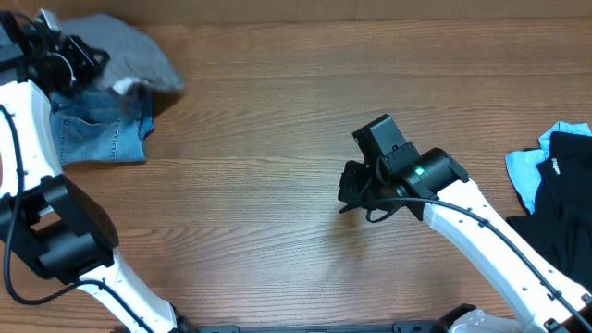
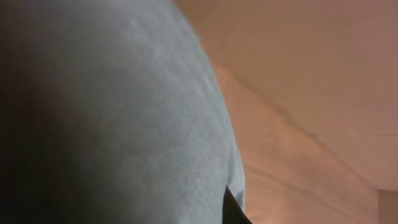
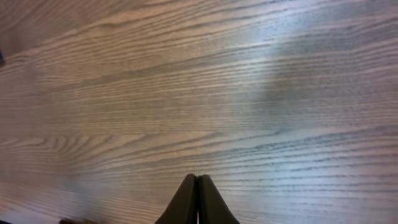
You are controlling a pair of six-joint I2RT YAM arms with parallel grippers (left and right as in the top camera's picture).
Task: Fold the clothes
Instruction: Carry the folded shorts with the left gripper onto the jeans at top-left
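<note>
The grey shorts are hanging lifted over the blue denim shorts, so next my left gripper will go down and then pull back toward the denim's near edge (image 1: 102,155).
The grey shorts (image 1: 129,51) hang bunched at the far left of the table, lifted over the blue denim shorts. My left gripper (image 1: 92,67) is at their left edge and appears shut on the fabric. In the left wrist view the grey shorts (image 2: 143,124) fill most of the frame, and only one dark fingertip (image 2: 233,208) shows at the bottom. My right gripper (image 1: 351,190) is at the middle of the table. In the right wrist view its fingers (image 3: 198,180) are shut together and empty above bare wood.
Blue denim shorts (image 1: 97,134) lie flat at the left, partly under the grey shorts. A black garment (image 1: 560,213) on a light-blue one (image 1: 527,176) lies at the right edge. The wooden table (image 1: 277,111) stretches between them.
</note>
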